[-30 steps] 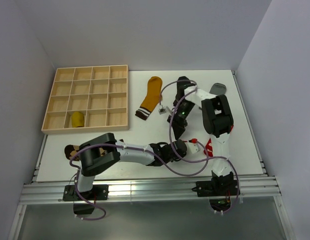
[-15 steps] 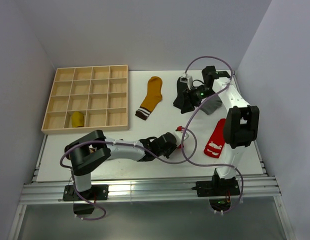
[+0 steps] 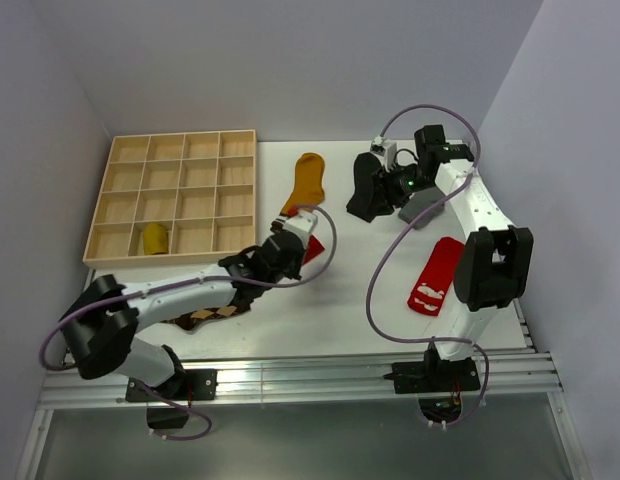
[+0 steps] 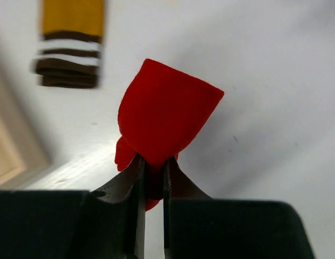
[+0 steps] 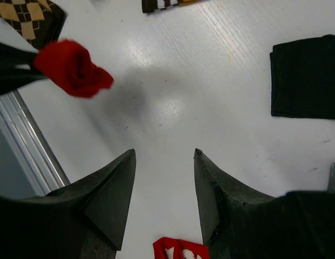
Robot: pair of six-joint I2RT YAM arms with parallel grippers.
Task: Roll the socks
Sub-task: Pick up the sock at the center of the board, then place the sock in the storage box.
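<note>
My left gripper carries the red sock left in the top view and down into the section of the tray beside the yellow bundle next, since that section stands empty.
My left gripper is shut on a small bunched red sock, held above the table just right of the tray; from above the sock shows at the gripper's tip. A flat mustard sock with a brown striped cuff lies behind it. My right gripper hangs open and empty high over the table's back middle. A black sock lies to its right. A grey sock and a red sock with white print lie at the right. A brown argyle sock sits under my left arm.
The wooden grid tray stands at the back left, with a rolled yellow bundle in a front compartment. Purple cables loop over both arms. The table's front edge and metal rail run along the bottom.
My left gripper carried the red sock from the front middle leftward and back towards the tray. The right arm swung from the middle to the back right and rose.
</note>
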